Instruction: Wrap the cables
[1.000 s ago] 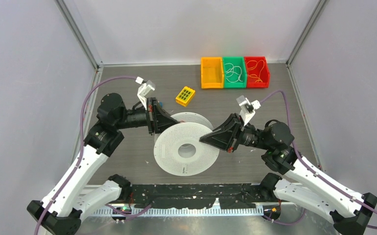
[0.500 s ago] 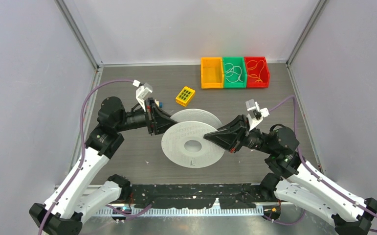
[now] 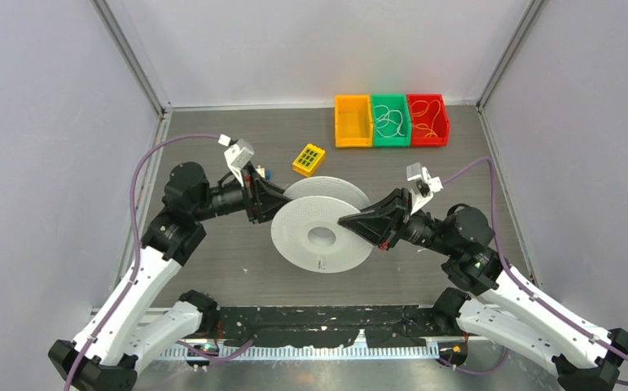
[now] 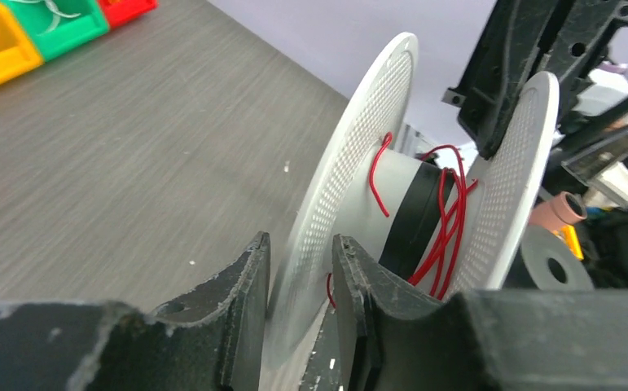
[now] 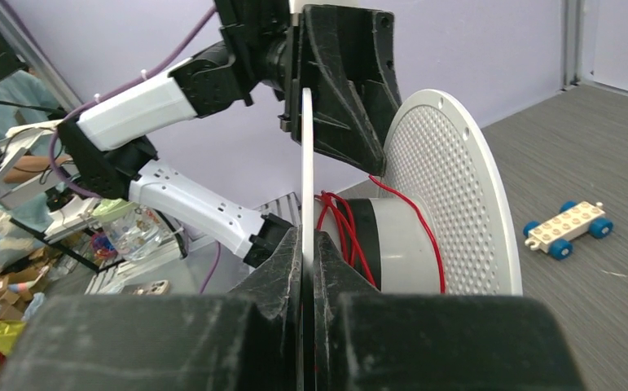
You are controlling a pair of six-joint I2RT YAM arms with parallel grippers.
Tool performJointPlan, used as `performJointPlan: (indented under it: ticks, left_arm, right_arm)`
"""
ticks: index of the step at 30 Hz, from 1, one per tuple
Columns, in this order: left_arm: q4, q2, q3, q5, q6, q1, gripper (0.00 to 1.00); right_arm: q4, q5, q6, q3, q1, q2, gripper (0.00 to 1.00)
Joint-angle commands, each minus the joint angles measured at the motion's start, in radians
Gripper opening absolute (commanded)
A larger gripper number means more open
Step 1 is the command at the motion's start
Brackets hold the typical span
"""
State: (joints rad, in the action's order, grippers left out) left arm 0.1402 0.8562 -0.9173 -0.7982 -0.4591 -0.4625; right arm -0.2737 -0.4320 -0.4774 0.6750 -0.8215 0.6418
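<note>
The tilted spool should be lowered outward by the robot's right gripper to the bare table before the green bin [image 3: 369,176]. The right gripper should then level it and let go of the spool's right rim.
A white spool with two perforated flanges [image 3: 322,236] is held tilted above the table between both arms. The cable [image 4: 445,220], a thin red wire, is wound loosely round the spool's hub beside a black band; it also shows in the right wrist view [image 5: 344,224]. My right gripper [image 3: 349,220] is shut on the rim of the near flange [image 5: 305,163]. My left gripper [image 3: 276,205] straddles the rim of the far flange [image 4: 351,155], its jaws standing apart with small gaps on both sides of the flange.
Yellow [image 3: 353,120], green [image 3: 390,120] and red [image 3: 427,119] bins stand at the back, the last two holding pale and orange wires. A yellow block [image 3: 309,160] lies behind the spool. A small wheeled toy brick [image 5: 567,228] lies on the table.
The right gripper and the spool moved to the right and a little away from the arm bases. The spool now tilts more steeply.
</note>
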Motion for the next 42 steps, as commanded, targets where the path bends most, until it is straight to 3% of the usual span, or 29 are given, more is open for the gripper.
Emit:
performJointPlan:
  ticks: [1, 16, 21, 23, 26, 30, 35, 42]
  left_arm:
    - [0.053, -0.072, -0.015, 0.098, 0.087, 0.001, 0.36]
    - [0.098, -0.174, -0.004, 0.246, 0.145, 0.001, 0.47]
    - [0.221, -0.213, -0.02, 0.439, 0.239, 0.001, 0.54]
    - [0.263, -0.225, -0.02, 0.515, 0.263, 0.001, 0.64]
    - [0.334, -0.226, -0.023, 0.581, 0.302, 0.001, 0.86]
    - [0.392, -0.226, 0.002, 0.648, 0.343, 0.001, 0.99]
    - [0.345, -0.289, 0.106, 0.75, 0.356, 0.001, 1.0]
    - [0.315, -0.338, 0.165, 0.768, 0.379, -0.001, 1.0]
  right_arm:
    - [0.019, 0.164, 0.058, 0.061, 0.016, 0.007, 0.05]
    - [0.04, 0.212, 0.034, 0.017, 0.042, 0.005, 0.05]
    - [0.024, 0.221, -0.006, -0.005, 0.083, 0.046, 0.05]
    - [0.009, 0.199, -0.027, -0.01, 0.126, 0.086, 0.05]
    - [-0.037, 0.131, -0.073, -0.024, 0.237, 0.177, 0.05]
    - [-0.148, -0.069, -0.148, -0.026, 0.405, 0.33, 0.05]
    - [-0.342, -0.235, -0.307, -0.053, 0.595, 0.517, 0.05]
    - [-0.494, -0.355, -0.432, -0.018, 0.704, 0.712, 0.05]
